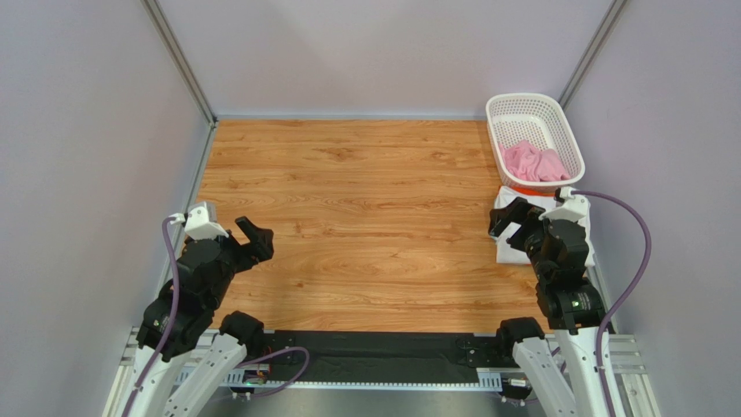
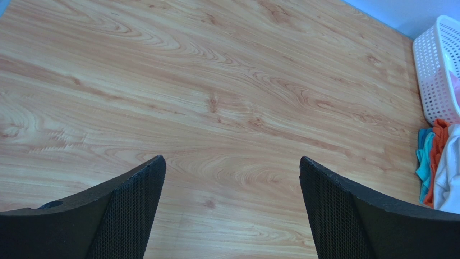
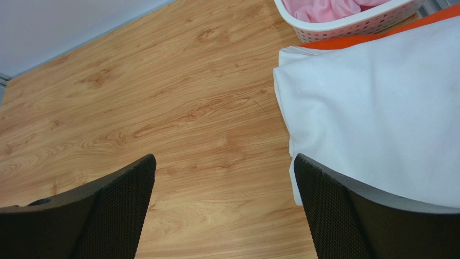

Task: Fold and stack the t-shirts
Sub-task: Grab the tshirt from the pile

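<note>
I will next move my right gripper outward past the white t-shirt and down into the basket onto the light pink t-shirt (image 1: 532,162) (image 3: 330,9). It is the only one still lying crumpled.
A light pink t-shirt (image 1: 532,162) lies crumpled in the white basket; it also shows in the right wrist view (image 3: 324,9). A white t-shirt with an orange cloth under it (image 3: 378,102) lies folded on the table just in front of the basket, partly hidden under my right arm in the top view (image 1: 504,254). My right gripper (image 1: 513,224) is open and empty above the shirt's left edge (image 3: 224,156). My left gripper (image 1: 252,239) is open and empty over bare wood at the left (image 2: 231,158).
The white perforated basket (image 1: 522,104) stands at the back right corner. Orange and teal cloth edges (image 2: 426,156) show beside the white shirt in the left wrist view. Grey walls close in the wooden table (image 1: 365,217) on the left, back and right.
</note>
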You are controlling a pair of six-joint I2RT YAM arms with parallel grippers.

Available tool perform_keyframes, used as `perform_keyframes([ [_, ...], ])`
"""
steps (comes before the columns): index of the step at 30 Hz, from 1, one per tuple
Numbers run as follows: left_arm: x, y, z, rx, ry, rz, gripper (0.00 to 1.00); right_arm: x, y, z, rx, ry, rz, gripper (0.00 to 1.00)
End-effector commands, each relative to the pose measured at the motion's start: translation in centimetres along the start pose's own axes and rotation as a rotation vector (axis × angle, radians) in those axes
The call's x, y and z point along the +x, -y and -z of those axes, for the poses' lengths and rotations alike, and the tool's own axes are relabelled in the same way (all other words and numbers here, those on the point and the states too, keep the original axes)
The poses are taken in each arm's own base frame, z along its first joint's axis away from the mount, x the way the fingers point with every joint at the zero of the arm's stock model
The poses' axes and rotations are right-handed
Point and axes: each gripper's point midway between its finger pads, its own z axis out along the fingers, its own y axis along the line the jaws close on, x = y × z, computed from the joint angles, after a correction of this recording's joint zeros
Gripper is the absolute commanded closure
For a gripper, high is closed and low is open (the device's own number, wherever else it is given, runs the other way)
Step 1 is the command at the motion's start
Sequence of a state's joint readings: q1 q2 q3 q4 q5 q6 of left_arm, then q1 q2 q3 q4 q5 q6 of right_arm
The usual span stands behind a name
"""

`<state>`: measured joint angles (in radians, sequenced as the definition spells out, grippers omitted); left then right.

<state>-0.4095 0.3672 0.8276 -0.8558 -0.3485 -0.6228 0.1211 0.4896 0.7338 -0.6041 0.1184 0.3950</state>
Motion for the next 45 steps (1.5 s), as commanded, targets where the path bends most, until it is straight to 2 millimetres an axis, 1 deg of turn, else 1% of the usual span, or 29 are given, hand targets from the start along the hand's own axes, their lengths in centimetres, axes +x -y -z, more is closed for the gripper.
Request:
perform_keyframes([
  [1, -0.6, 0.0, 0.2, -0.012, 0.022, 0.049, 0.00, -0.8, 0.1, -0.3, 0.011, 0.034, 0.012, 0.00],
  [5, -0.3, 0.9, -0.4, 0.026, 0.015, 0.083, 0.00, -0.7, 0.1, -0.6, 0.011, 0.019, 0.023, 0.00],
  [8, -0.6, 1.8, -0.9, 0.067, 0.033, 0.099, 0.00, -1.1, 0.2, -0.9, 0.031, 0.016, 0.017, 0.00],
  [12, -0.8, 2.4, -1.7, 0.090, 0.058, 0.111, 0.00, -2.3, 0.6, -2.1, 0.104, 0.022, -0.011, 0.00],
  [15, -0.9, 2.8, -2.4, 0.098, 0.065, 0.113, 0.00, -3.8, 0.3, -3.5, 0.139, 0.006, -0.010, 0.00],
  [17, -0.9, 3.1, -3.0, 0.101, 0.061, 0.111, 0.00, -5.0, 0.2, -5.1, 0.174, -0.001, -0.010, 0.00],
  [18, -0.8, 3.2, -3.3, 0.100, 0.059, 0.108, 0.00, -4.9, 0.4, -6.3, 0.198, -0.030, -0.006, 0.00],
  [19, -0.6, 3.4, -3.6, 0.102, 0.049, 0.101, 0.00, -5.9, 0.1, -6.8, 0.195, -0.022, -0.003, 0.00],
  [20, -0.6, 3.5, -3.8, 0.105, 0.050, 0.102, 0.00, -6.6, 0.5, -7.4, 0.210, -0.023, -0.005, 0.00],
  [21, -0.7, 3.8, -4.0, 0.111, 0.049, 0.104, 0.00, -6.2, 1.0, -8.9, 0.227, -0.061, -0.003, 0.00],
  [22, -0.5, 4.1, -4.1, 0.125, 0.042, 0.106, 0.00, -6.4, 1.3, -9.7, 0.238, -0.073, -0.009, 0.00],
  [23, -0.5, 4.2, -4.0, 0.132, 0.038, 0.116, 0.00, -8.1, 1.8, -10.2, 0.238, -0.058, -0.030, 0.00],
  [24, -0.6, 4.4, -4.0, 0.150, 0.053, 0.122, 0.00, -7.6, 2.5, -12.0, 0.252, -0.100, -0.038, 0.00],
  [25, -0.5, 4.9, -4.1, 0.185, 0.059, 0.103, 0.00, -8.1, 3.0, -12.8, 0.256, -0.107, -0.047, 0.00],
  [26, -0.1, 5.0, -4.8, 0.209, 0.088, 0.097, 0.00, -10.6, 4.5, -14.3, 0.279, -0.083, -0.062, 0.00],
  [27, -0.2, 5.0, -4.7, 0.211, 0.091, 0.098, 0.00, -9.4, 5.1, -15.3, 0.294, -0.121, -0.063, 0.00],
  [29, -0.2, 4.5, -5.0, 0.188, 0.106, 0.101, 0.00, -10.3, 7.4, -17.0, 0.351, -0.124, -0.070, 0.00],
  [30, 0.1, 4.2, -5.2, 0.167, 0.097, 0.096, 0.00, -10.7, 8.3, -19.0, 0.365, -0.140, -0.077, 0.00],
  [32, 0.2, 3.7, -5.2, 0.137, 0.087, 0.093, 0.00, -11.4, 10.1, -20.7, 0.385, -0.156, -0.097, 0.00],
  [33, 0.3, 3.6, -5.2, 0.133, 0.080, 0.092, 0.00, -11.7, 10.9, -22.6, 0.391, -0.171, -0.087, 0.00],
  [34, 0.5, 3.8, -5.2, 0.139, 0.069, 0.088, 0.00, -12.1, 11.4, -23.6, 0.397, -0.172, -0.080, 0.00],
  [35, 0.5, 3.8, -5.3, 0.142, 0.064, 0.081, 0.00, -11.7, 12.2, -24.2, 0.414, -0.205, -0.071, 0.00],
  [36, 0.7, 3.8, -5.3, 0.141, 0.061, 0.083, 0.00, -12.3, 12.8, -26.2, 0.417, -0.214, -0.056, 0.00],
  [38, 1.0, 3.5, -5.6, 0.127, 0.055, 0.092, 0.00, -11.6, 13.5, -27.7, 0.421, -0.265, -0.028, 0.01],
  [39, 1.1, 3.3, -5.6, 0.118, 0.058, 0.093, 0.00, -9.4, 14.6, -28.9, 0.443, -0.341, -0.025, 0.01],
  [40, 1.2, 3.1, -5.7, 0.106, 0.059, 0.095, 0.00, -10.6, 14.4, -29.5, 0.436, -0.328, -0.006, 0.01],
  [41, 1.4, 2.9, -5.7, 0.098, 0.052, 0.090, 0.00, -9.9, 14.9, -29.7, 0.447, -0.360, -0.005, 0.02],
  [42, 1.3, 2.8, -5.6, 0.094, 0.055, 0.089, 0.00, -8.3, 15.6, -30.6, 0.458, -0.397, -0.008, 0.02],
  [45, 1.4, 2.4, -5.6, 0.080, 0.060, 0.099, 0.00, -6.2, 16.9, -31.3, 0.489, -0.441, 0.001, 0.04],
])
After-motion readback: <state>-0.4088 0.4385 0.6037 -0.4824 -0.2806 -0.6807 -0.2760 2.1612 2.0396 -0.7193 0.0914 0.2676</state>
